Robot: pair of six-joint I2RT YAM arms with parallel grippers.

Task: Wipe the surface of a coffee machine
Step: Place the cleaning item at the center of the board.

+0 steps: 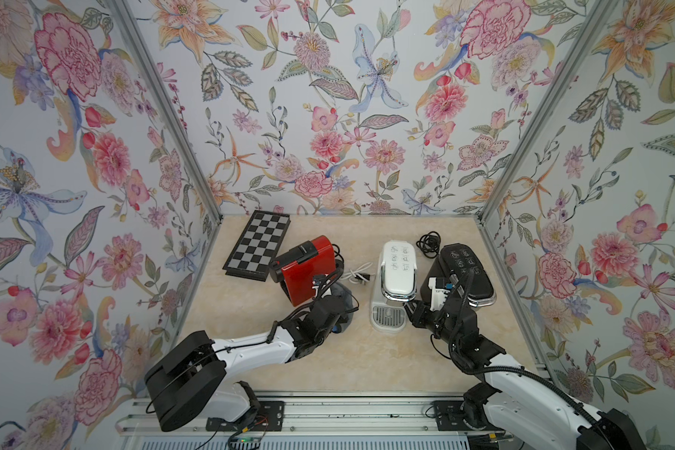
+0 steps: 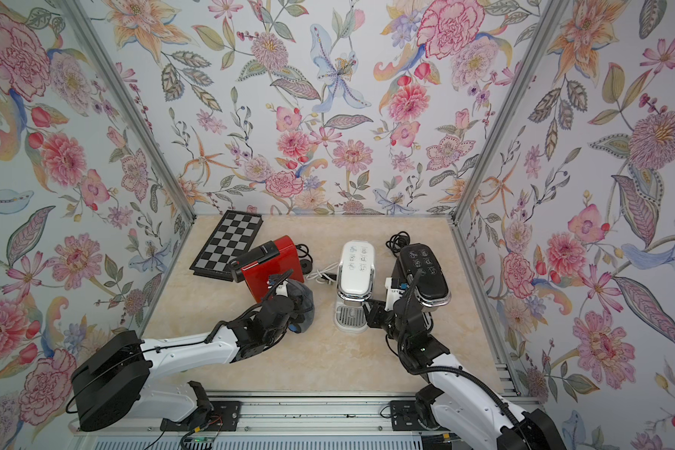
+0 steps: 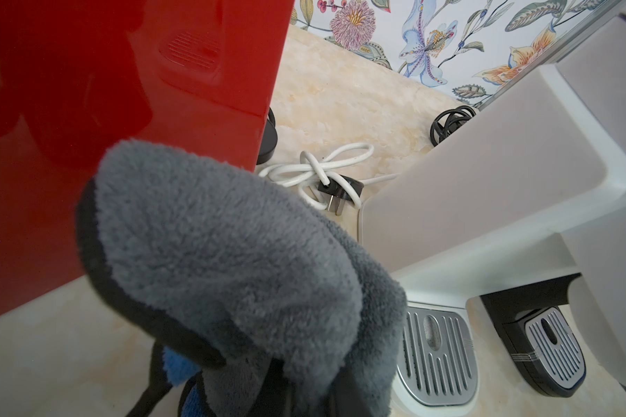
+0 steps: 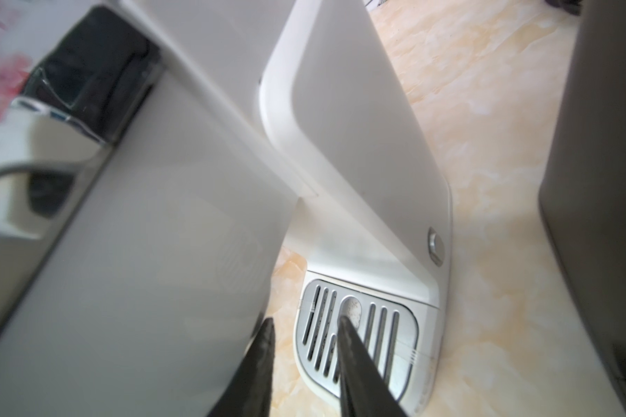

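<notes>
The tabletop below and back of my left gripper is bare and clear for releasing the cloth, so my left gripper should move down and back from the red (image 1: 304, 269) machine next.
Three coffee machines stand on the table: red (image 1: 304, 269) (image 2: 273, 265), white (image 1: 398, 269) (image 2: 355, 269) and black (image 1: 464, 272) (image 2: 425, 272). My left gripper (image 1: 336, 307) (image 3: 306, 400) is shut on a fluffy grey cloth (image 1: 345, 302) (image 3: 225, 245). The cloth hides the fingers and its free end lies close to the red machine's glossy side (image 3: 123, 90); I cannot tell whether it touches. My right gripper (image 1: 408, 307) (image 4: 304, 321) is open and empty, up beside the white machine's head (image 4: 358, 339), between the white and black machines.
A folded chessboard (image 1: 258, 245) lies at the back left behind the red machine. A white cord with a plug (image 1: 357, 272) (image 3: 318, 169) lies between the red and white machines. A black coiled cord (image 1: 429, 243) is behind the black one. Floral walls enclose three sides.
</notes>
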